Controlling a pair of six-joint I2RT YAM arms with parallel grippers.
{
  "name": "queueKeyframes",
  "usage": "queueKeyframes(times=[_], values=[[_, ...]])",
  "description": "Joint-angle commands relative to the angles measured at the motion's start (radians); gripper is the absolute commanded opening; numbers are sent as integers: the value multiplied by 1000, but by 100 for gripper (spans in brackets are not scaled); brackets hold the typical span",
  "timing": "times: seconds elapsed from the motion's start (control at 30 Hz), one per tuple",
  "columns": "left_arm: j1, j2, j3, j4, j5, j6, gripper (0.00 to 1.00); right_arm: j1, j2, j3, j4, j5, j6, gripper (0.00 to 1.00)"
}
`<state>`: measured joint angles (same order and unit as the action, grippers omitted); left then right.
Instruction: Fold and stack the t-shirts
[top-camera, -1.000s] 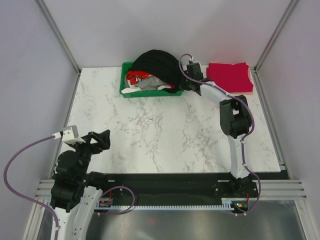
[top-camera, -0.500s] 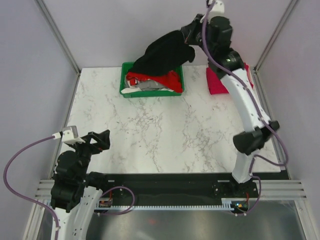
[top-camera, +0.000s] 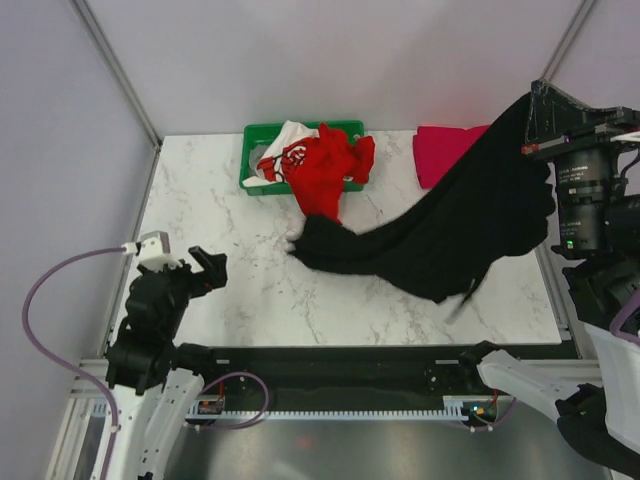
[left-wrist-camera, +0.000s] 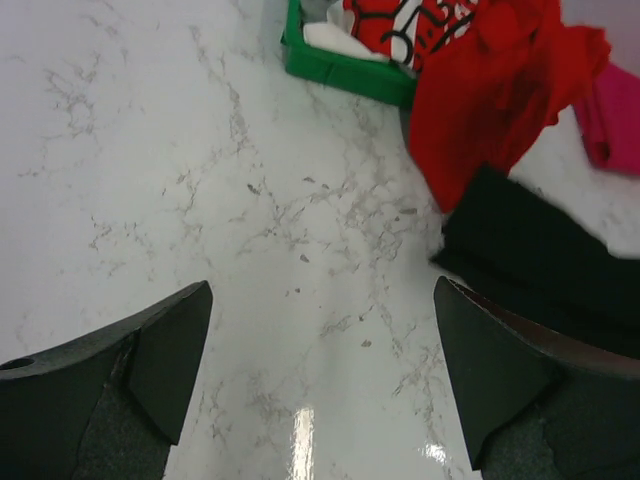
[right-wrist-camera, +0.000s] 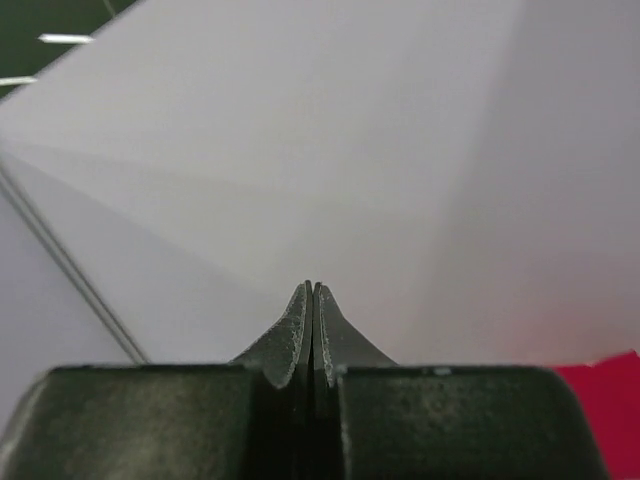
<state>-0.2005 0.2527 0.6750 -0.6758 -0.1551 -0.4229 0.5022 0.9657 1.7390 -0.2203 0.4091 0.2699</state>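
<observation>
The green bin's bare side rim (top-camera: 244, 162) lies outward of the robot's left gripper, so the gripper will next reach outward and lower its open fingers over that rim, clear of the red t-shirt (top-camera: 326, 172).
My right gripper (top-camera: 537, 93) is raised high at the right, shut on a corner of the black t-shirt (top-camera: 440, 235). The shirt hangs in a long drape, and its far end swings above the table in front of the bin. In the right wrist view the jaws (right-wrist-camera: 313, 292) are pressed together, facing the wall. The red t-shirt (top-camera: 326, 172) spills over the front edge of the green bin (top-camera: 254, 160). The white t-shirt with a red print (top-camera: 285, 152) lies in the bin. The crimson-pink t-shirt (top-camera: 445, 152) lies folded at the back right. My left gripper (top-camera: 205, 270) is open and empty over the near left table.
The left wrist view shows the bin (left-wrist-camera: 340, 72), the red t-shirt (left-wrist-camera: 480, 100), the black t-shirt's end (left-wrist-camera: 540, 262) and the pink t-shirt (left-wrist-camera: 615, 115) ahead. Frame posts and grey walls stand round the marble table (top-camera: 220, 215).
My right arm lifted the black t-shirt out of the bin and swung it up to the right. The red t-shirt was dragged over the bin's edge. My left arm shifted slightly.
</observation>
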Motion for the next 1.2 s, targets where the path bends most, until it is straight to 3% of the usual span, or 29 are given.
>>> queueKeyframes(times=[0.0, 0.1, 0.23, 0.37, 0.5, 0.57, 0.6, 0.67, 0.93, 1.03, 1.17], values=[[-4, 173, 75, 41, 18, 1, 100, 1, 92, 40, -201, 157, -48, 0], [-4, 385, 161, 103, 64, -4, 100, 2, 91, -24, -353, 148, 38, 0], [-19, 655, 270, 202, 98, 24, 100, 1, -7, -344, -418, 229, 175, 0], [-155, 957, 395, 281, 16, 122, 100, 1, -74, -556, -422, 198, 256, 0], [-192, 1378, 674, 280, -24, 202, 100, 2, -107, -668, -421, 82, 301, 0], [-175, 1506, 808, 218, -104, 294, 100, 1, -119, -703, -433, 37, 310, 0], [-162, 1581, 962, 187, -203, 327, 100, 1, -139, -711, -438, 22, 308, 0], [-107, 1755, 1169, 107, -265, 401, 100, 2, -165, -731, -459, -4, 310, 0], [32, 2046, 1436, 85, -305, 379, 96, 1, -217, -809, -467, -70, 296, 0], [85, 2111, 1486, 82, -180, 316, 87, 1, -188, -812, -458, -98, 287, 0], [88, 2183, 1523, 79, -134, 332, 78, 2, -173, -822, -433, -92, 276, 0]])
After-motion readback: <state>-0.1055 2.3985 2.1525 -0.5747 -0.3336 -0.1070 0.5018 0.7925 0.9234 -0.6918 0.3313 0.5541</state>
